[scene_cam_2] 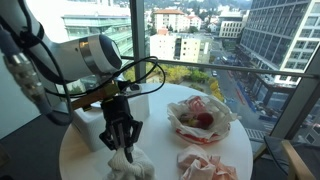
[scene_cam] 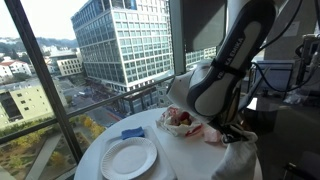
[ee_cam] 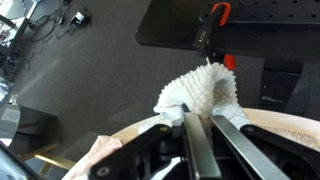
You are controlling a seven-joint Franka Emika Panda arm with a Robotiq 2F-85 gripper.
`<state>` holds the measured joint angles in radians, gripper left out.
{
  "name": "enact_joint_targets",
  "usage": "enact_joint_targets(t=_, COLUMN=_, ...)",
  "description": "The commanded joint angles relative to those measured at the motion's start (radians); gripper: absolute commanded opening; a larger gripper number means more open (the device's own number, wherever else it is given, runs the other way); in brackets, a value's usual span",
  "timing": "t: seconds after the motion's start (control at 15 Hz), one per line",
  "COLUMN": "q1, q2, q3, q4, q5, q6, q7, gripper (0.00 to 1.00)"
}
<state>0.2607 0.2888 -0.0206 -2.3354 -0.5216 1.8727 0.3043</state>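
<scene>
I should next move my gripper toward the pink cloth and bring the white waffle-weave cloth down there and release it, since the bare tabletop (scene_cam_2: 167, 161) beside the pink cloth is below my gripper.
My gripper (scene_cam_2: 121, 146) is shut on a white waffle-weave cloth (scene_cam_2: 127, 164) at the edge of the round white table (scene_cam_2: 238, 140). In the wrist view the fingers (ee_cam: 197, 128) pinch the cloth (ee_cam: 205, 90), which bunches up beyond the fingertips over the table's rim. In an exterior view the gripper (scene_cam: 234, 134) stands over the same cloth (scene_cam: 240, 156) at the table's right side.
A bowl lined with paper and holding red food (scene_cam_2: 200, 119) sits mid-table; it also shows in an exterior view (scene_cam: 180, 120). A pink cloth (scene_cam_2: 205, 165) lies near it. An empty white plate (scene_cam: 128, 157) and a blue item (scene_cam: 133, 133) lie by the window. A white block (scene_cam_2: 88, 122) stands behind the gripper.
</scene>
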Motion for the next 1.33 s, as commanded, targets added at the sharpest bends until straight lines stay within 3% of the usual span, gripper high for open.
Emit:
enact_joint_targets(t=0.0, q1=-0.022, q2=0.042, q3=0.033, q4=0.012, q5=-0.069, q6=0.063, q7=0.055, gripper=0.02)
enact_joint_targets(t=0.47, q1=-0.014, q2=0.175, q3=0.011, q4=0.054, q5=-0.352, q6=0.184, q7=0.208, gripper=0.02)
enact_joint_targets(t=0.53, q1=-0.015, q2=0.192, q3=0.006, q4=0.054, q5=-0.395, q6=0.194, q7=0.236, gripper=0.12)
enact_joint_targets(t=0.6, q1=-0.014, q2=0.209, q3=0.001, q4=0.055, q5=-0.445, q6=0.197, q7=0.265, gripper=0.36)
enact_joint_targets(t=0.73, q1=-0.023, q2=0.228, q3=0.003, q4=0.051, q5=-0.505, q6=0.203, q7=0.314, gripper=0.38)
enact_joint_targets(t=1.07, q1=-0.057, q2=0.209, q3=0.015, q4=0.028, q5=-0.592, q6=0.208, q7=0.404, gripper=0.75)
enact_joint_targets(t=1.27, q1=-0.116, q2=0.173, q3=0.058, q4=0.016, q5=-0.464, q6=0.275, q7=0.391, gripper=0.98)
